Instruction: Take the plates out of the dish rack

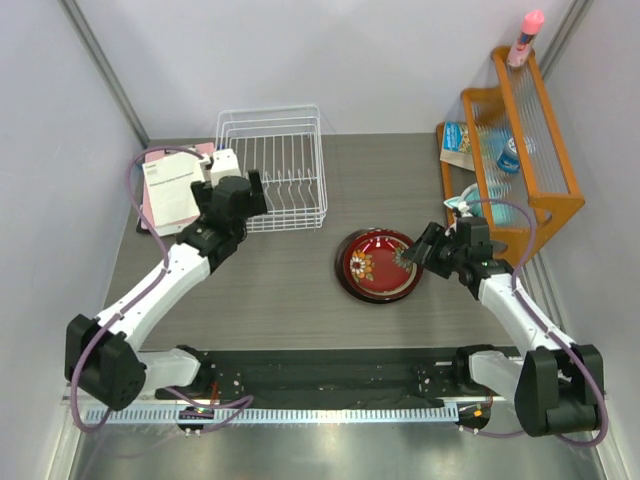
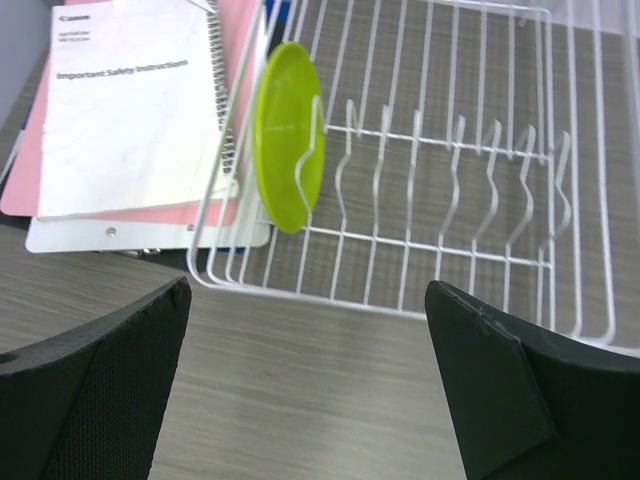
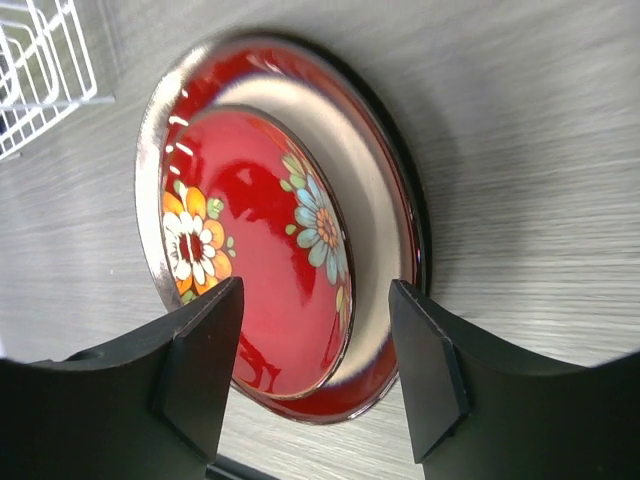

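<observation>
The robot should next bring its open left gripper down and then move it outward, with the fingers on both sides of the near edge of the lime green plate.
The white wire dish rack (image 1: 272, 165) stands at the back left and also shows in the left wrist view (image 2: 450, 180). The lime green plate (image 2: 288, 135) stands upright in the rack's left end slot. My left gripper (image 1: 238, 203) is open and empty, just in front of the rack (image 2: 310, 380). A stack of plates (image 1: 378, 265) lies mid-table. The glossy red floral plate (image 3: 250, 250) is on top of the dark-red-rimmed cream plate (image 3: 385, 245). A darker rim (image 3: 422, 225) shows beneath. My right gripper (image 1: 422, 250) is open over the stack's right edge (image 3: 315, 370), touching nothing.
A white safety booklet (image 2: 130, 110) on a pink folder (image 1: 170, 190) lies left of the rack. The orange wooden shelf (image 1: 525, 140) with a pink bottle (image 1: 525, 35) and small packets stands at the back right, close behind my right arm.
</observation>
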Available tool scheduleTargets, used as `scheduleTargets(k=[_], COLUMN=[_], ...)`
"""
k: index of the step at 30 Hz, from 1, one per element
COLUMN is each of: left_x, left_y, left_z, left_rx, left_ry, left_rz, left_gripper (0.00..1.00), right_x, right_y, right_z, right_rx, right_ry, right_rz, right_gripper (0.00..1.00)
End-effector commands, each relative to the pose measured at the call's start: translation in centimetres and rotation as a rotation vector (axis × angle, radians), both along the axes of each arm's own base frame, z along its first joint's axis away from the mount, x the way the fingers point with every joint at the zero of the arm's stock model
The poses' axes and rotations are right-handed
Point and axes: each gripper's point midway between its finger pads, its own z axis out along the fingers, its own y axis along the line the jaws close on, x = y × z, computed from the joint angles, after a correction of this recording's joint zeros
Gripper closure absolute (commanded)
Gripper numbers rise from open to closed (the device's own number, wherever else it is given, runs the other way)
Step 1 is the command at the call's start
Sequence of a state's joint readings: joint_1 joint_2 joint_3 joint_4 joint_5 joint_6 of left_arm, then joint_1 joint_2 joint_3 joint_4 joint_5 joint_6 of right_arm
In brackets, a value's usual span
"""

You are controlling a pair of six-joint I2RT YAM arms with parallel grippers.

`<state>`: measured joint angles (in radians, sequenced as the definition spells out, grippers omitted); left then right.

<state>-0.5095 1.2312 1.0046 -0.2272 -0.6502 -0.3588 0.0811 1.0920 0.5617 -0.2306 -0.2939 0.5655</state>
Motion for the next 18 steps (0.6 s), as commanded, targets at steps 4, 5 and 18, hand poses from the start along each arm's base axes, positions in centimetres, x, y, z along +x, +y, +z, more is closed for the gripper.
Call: scheduleTargets(k=[4,5,18], left_x=[5.5,6.5,14.0], left_y=[2.2,2.2,3.2], left_z=[0.8,-0.8,-5.7], left_rx=[-0.030,-0.014,0.022], left_ry=[-0.048,-0.012,0.076], left_rz=[0.064,0.072,0.131], left_gripper=[0.01,0.00,0.04], right_x=[1.3,1.5,3.0], right_y=[-1.6,-1.7,-1.1], right_z=[6.6,7.2,5.5], right_rx=[-0.101,-0.102,-0.117], right_ry=[-0.177,-0.193,-0.138], right_rz=[-0.013,-0.015,0.042], right_gripper=[0.33,0.32,0.35])
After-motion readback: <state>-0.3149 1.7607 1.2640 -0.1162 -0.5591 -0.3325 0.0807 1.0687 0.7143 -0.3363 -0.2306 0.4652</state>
